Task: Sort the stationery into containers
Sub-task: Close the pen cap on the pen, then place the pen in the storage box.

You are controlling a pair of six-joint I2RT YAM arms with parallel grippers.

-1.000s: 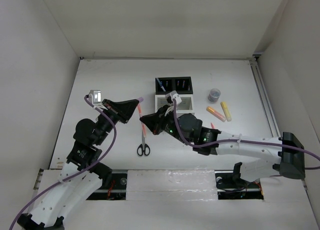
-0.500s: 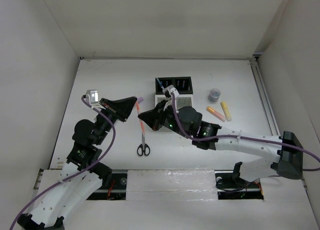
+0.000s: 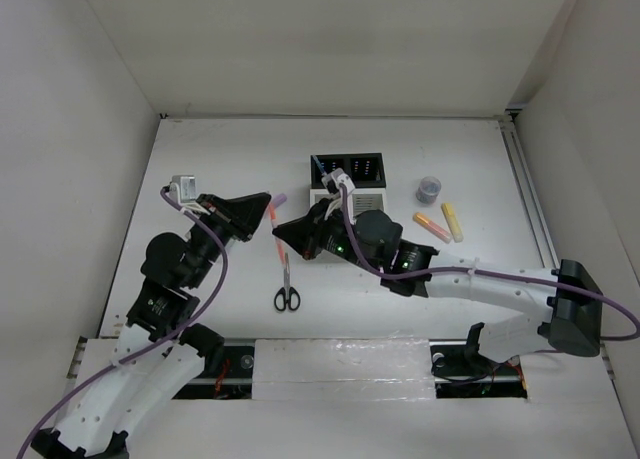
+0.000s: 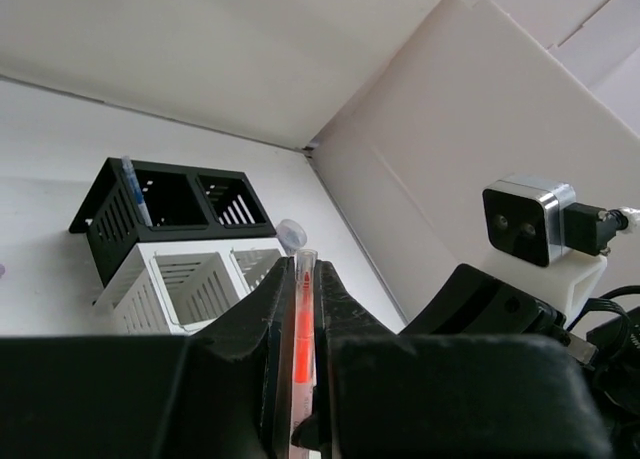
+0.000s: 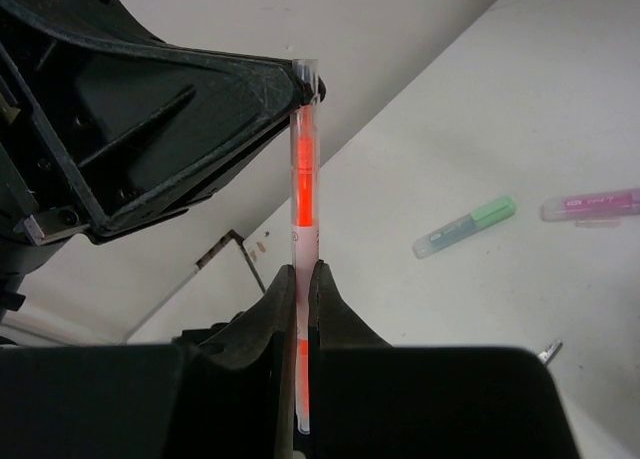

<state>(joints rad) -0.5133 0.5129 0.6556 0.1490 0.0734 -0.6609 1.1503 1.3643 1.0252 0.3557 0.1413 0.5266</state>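
Note:
The robot's right gripper will move outward next, then go down to let go of the orange pen [image 3: 272,217] in the black compartment [image 3: 331,165], which is outward and below and has the blue pen in it.
A thin orange pen [image 3: 272,217] is held off the table between both grippers. My left gripper [image 3: 264,203] is shut on its upper end; in the left wrist view the pen [image 4: 303,329] sits clamped between the jaws [image 4: 303,267]. My right gripper [image 3: 283,233] is shut on its lower part, and the pen [image 5: 303,179] rises from the jaws [image 5: 303,272] to the left gripper's fingers [image 5: 200,109]. The containers [image 3: 348,185], a black pair [image 4: 170,201] joined to a white pair [image 4: 190,284], stand just right of the grippers. A blue pen [image 4: 131,187] stands in a black compartment.
Black-handled scissors [image 3: 286,285] lie below the grippers. A grey tape roll [image 3: 429,189], a yellow highlighter [image 3: 452,221] and an orange highlighter [image 3: 431,226] lie right of the containers. A green highlighter [image 5: 465,227] and a pink highlighter [image 5: 595,204] lie on the table.
Both grippers have carried the orange pen slightly to the left, moving together. The left gripper has drawn back slightly to the left and now clamps the pen's upper end.

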